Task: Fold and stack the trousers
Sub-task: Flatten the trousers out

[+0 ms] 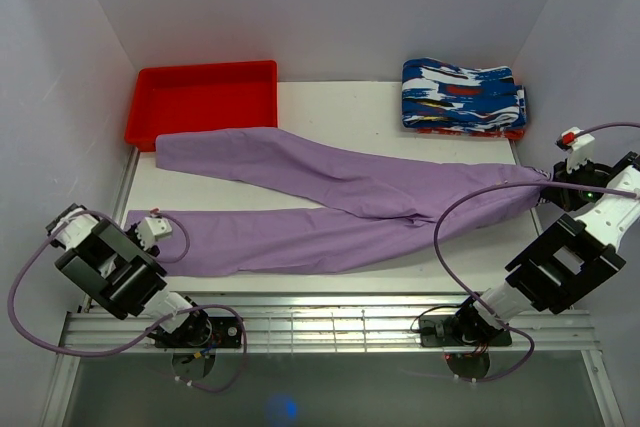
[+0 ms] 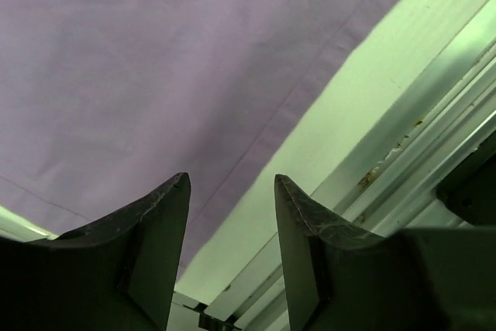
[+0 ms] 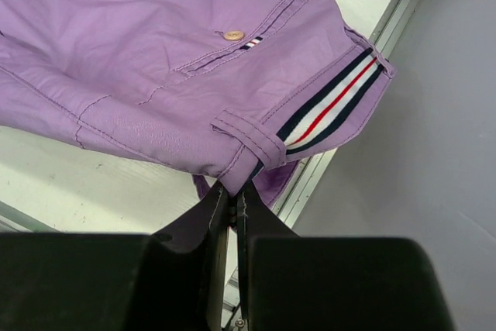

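I should next lower the open fingers of my left gripper onto the near edge of the cuff of the near trouser leg below and close them, since that edge already runs between them.
The lilac trousers (image 1: 330,202) lie spread across the table, waist at the right, both legs running left. My right gripper (image 3: 235,189) is shut on the trousers' waistband edge (image 3: 248,167) beside a belt loop, at the table's right edge (image 1: 548,179); a striped band lines the inside of the waist (image 3: 329,106). My left gripper (image 2: 231,184) is open, hovering just over the hem edge of the near leg (image 2: 155,91), nothing between its fingers. In the top view the left gripper (image 1: 152,231) sits at the near leg's left end.
A red tray (image 1: 205,97) stands at the back left, touching the far leg's end. A stack of blue-white-red patterned folded garments (image 1: 462,97) lies at the back right. A metal rail (image 1: 330,312) runs along the near table edge.
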Motion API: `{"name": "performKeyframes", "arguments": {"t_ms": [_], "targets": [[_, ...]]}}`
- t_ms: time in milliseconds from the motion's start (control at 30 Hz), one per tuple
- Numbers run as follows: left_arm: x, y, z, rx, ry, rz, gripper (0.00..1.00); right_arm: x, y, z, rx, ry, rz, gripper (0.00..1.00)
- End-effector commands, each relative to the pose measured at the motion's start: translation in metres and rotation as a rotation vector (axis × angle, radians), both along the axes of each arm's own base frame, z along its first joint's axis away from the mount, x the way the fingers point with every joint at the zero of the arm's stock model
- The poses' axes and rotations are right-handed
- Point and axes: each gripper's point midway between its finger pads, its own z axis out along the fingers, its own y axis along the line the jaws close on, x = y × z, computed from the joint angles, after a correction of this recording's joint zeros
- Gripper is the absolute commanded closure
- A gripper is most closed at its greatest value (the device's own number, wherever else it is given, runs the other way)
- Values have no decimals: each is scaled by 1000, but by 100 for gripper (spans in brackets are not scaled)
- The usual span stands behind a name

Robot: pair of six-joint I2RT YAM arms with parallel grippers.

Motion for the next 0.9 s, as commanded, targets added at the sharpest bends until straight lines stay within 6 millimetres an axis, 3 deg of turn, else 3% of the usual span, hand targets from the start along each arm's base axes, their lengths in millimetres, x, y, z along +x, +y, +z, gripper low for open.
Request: {"name": "performKeyframes", "arguments": {"t_ms": [0,167,333,433,467,500,600,733,833,867], "targets": [[-6,6,-7,92,-28,-146,41,7,-1,4,1,-38,-3,92],[3,13,-25,166,-99,-189,38,5,-2,5,-31,-45,2,92],[-2,13,-52,205,-96,-228,41,5,-5,2,-31,-35,-4,92],[2,18,-60,232,-98,-228,54,8,-6,3,-30,-36,-11,92],[4,19,-60,230,-101,-225,69,9,-6,3,-32,-38,-12,92],[4,18,-59,222,-99,-219,77,10,-6,4,-31,-39,-12,92],[10,20,-44,202,-112,-205,99,12,-7,8,-34,-45,-14,92],[21,17,-12,152,-150,-180,100,11,-6,12,-38,-52,-10,92],[33,12,33,78,-222,-136,100,6,-5,14,-66,-52,-6,92],[33,-2,47,4,-241,-115,100,3,-5,12,-73,-49,-8,92]]}}
